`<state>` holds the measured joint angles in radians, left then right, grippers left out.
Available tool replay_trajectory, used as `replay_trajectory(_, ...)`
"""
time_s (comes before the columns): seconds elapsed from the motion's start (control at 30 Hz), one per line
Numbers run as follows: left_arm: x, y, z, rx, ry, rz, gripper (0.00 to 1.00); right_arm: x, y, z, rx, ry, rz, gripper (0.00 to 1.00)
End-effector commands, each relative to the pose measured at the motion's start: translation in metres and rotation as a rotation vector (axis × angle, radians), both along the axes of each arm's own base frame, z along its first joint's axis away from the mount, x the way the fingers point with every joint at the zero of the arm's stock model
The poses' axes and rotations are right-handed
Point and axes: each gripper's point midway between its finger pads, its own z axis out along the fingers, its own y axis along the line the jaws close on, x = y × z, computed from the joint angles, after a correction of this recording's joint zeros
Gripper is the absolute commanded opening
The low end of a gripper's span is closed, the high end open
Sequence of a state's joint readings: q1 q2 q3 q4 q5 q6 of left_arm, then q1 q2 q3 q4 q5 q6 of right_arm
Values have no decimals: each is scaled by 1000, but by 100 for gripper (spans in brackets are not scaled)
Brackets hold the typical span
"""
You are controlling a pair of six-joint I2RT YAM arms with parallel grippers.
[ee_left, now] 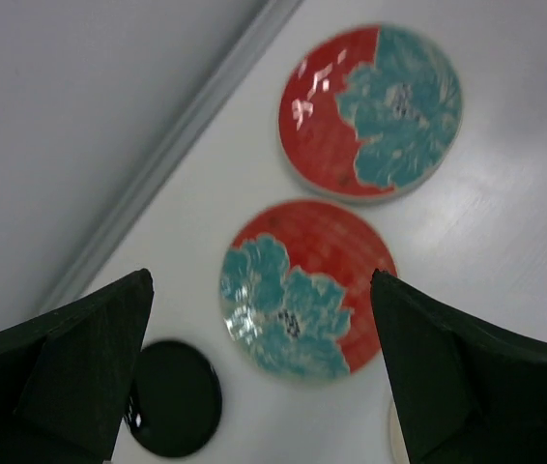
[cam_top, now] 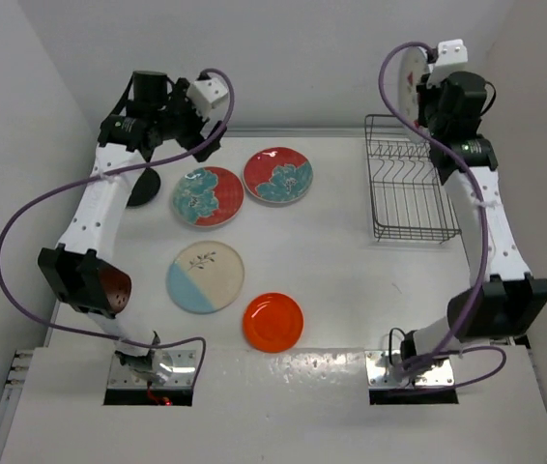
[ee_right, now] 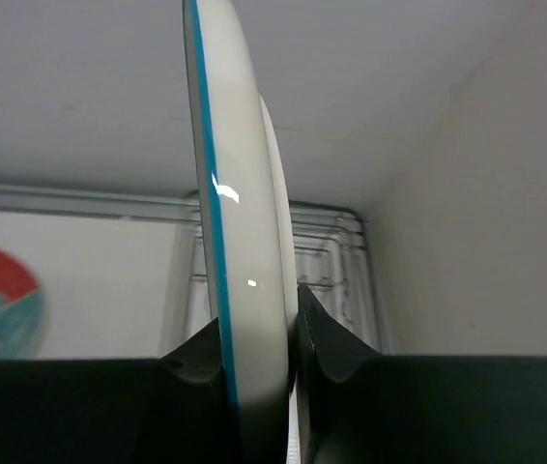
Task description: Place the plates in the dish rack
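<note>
The plate already hangs upright above the empty rack. My right gripper should next move down and shift toward the wall-side edge of the rack, to bring the plate between the rack's wires.
My right gripper (cam_top: 430,89) is shut on the white plate with red wedges (cam_top: 410,77) and holds it upright, high above the far end of the dark wire dish rack (cam_top: 409,193). In the right wrist view the plate (ee_right: 235,232) is edge-on between the fingers, with the rack (ee_right: 336,242) behind it. My left gripper (cam_top: 172,121) is open and empty, high over the far left. On the table lie two floral plates (cam_top: 207,196) (cam_top: 278,176), a cream-and-blue plate (cam_top: 205,276), an orange plate (cam_top: 273,322) and a black plate (cam_top: 143,190) partly hidden by the left arm.
The rack holds no plates and stands at the far right near the right wall. White walls close in the table on the left, far and right sides. In the left wrist view the floral plates (ee_left: 302,290) (ee_left: 370,111) and the black plate (ee_left: 172,396) lie below the open fingers.
</note>
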<state>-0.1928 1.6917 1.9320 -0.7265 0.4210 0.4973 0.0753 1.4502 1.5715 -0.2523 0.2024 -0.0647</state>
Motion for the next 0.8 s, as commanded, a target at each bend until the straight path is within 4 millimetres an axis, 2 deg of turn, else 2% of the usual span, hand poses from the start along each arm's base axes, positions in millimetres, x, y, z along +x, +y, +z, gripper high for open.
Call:
replay_trajectory(0.0,-15,48,-63,166,167,123,99,18,-76,37,-80,-127,-186,0)
replay_trajectory(0.03,-23,56,-75,173,205,136,99,31,-82,18,-81,-89,-190,0)
replay_trajectory(0.07,-21,70,-78,171,217,166,99,33,-100,18,-84,-105,-226,0)
replay_trajectory(0.13,-25,81,-88,159,258,195,99,45,-110,-3,-109,-74,-244,0)
replay_trajectory(0.17,-27,86,-94,148,281,205,99,47,-123,-13,-128,-53,-273,0)
replay_trajectory(0.2,-25,93,-98,126,299,218,99,52,-128,-4,-135,-94,-289,0)
replay_trajectory(0.27,-28,103,-113,122,343,223,99,63,-148,-14,-152,-93,-328,0)
replay_trajectory(0.33,-30,105,-116,100,352,208,99,67,-156,-10,-166,-111,-340,0)
replay_trajectory(0.37,-30,107,-124,93,376,206,99,75,-163,-25,-186,-81,-354,0)
replay_trajectory(0.4,-31,111,-126,92,386,215,99,76,-171,-23,-188,-88,-371,0)
replay_trajectory(0.5,-28,117,-137,82,416,224,99,84,-177,-53,-154,-36,-347,0)
replay_trajectory(0.53,-29,116,-143,83,433,211,99,87,-172,-63,-126,-22,-319,0)
replay_trajectory(0.57,-27,116,-139,82,424,211,99,87,-171,-69,-124,-13,-307,0)
replay_trajectory(0.6,-26,120,-145,81,438,219,99,87,-171,-80,-123,2,-296,0)
replay_trajectory(0.67,-23,119,-140,81,427,205,99,87,-174,-105,-135,36,-296,0)
replay_trajectory(0.77,-26,117,-139,87,429,183,99,90,-181,-122,-144,60,-308,0)
